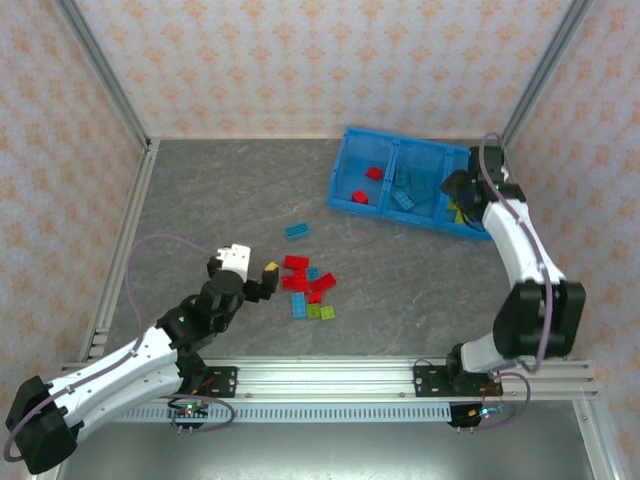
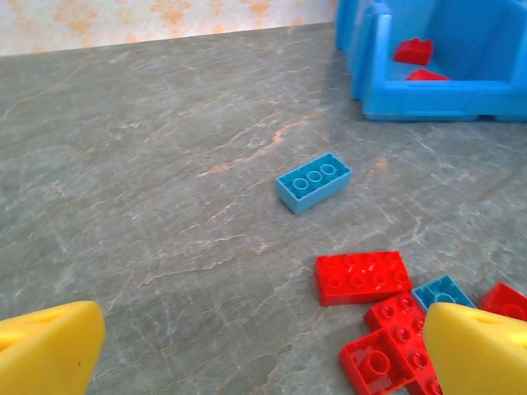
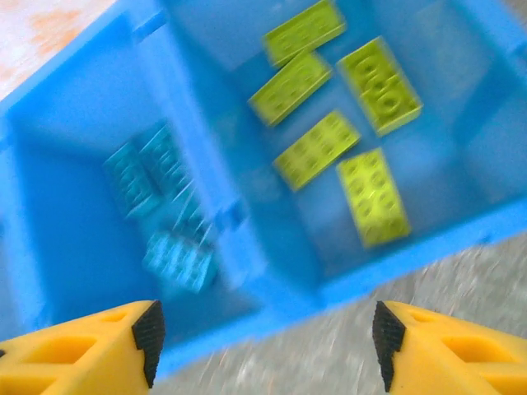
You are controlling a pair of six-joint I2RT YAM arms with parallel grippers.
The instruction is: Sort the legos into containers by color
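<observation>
I need to move my left gripper away from my base first and then lower it, so that it gets over the single blue lego [image 1: 297, 231] [image 2: 314, 182].
The blue bin [image 1: 385, 215] lies at the back right with three containers: red legos [image 1: 373, 173] in the left one, blue legos [image 1: 410, 186] in the middle, lime legos [image 3: 375, 193] in the right. My right gripper [image 1: 460, 203] hovers over the bin's right end. Its jaws [image 3: 265, 341] are open and empty above the near wall, and the picture is blurred. A loose pile of red [image 1: 296, 263], blue [image 1: 300, 305] and lime [image 1: 320, 312] legos lies mid-table. My left gripper [image 1: 266, 280] stands open just left of the pile, low over the table [image 2: 263, 350].
A single blue lego [image 1: 296, 232] [image 2: 314, 182] lies apart, between the pile and the bin. A flat red lego [image 2: 362, 277] is the pile's nearest piece to it. Metal frame posts and patterned walls enclose the grey table [image 1: 200, 200].
</observation>
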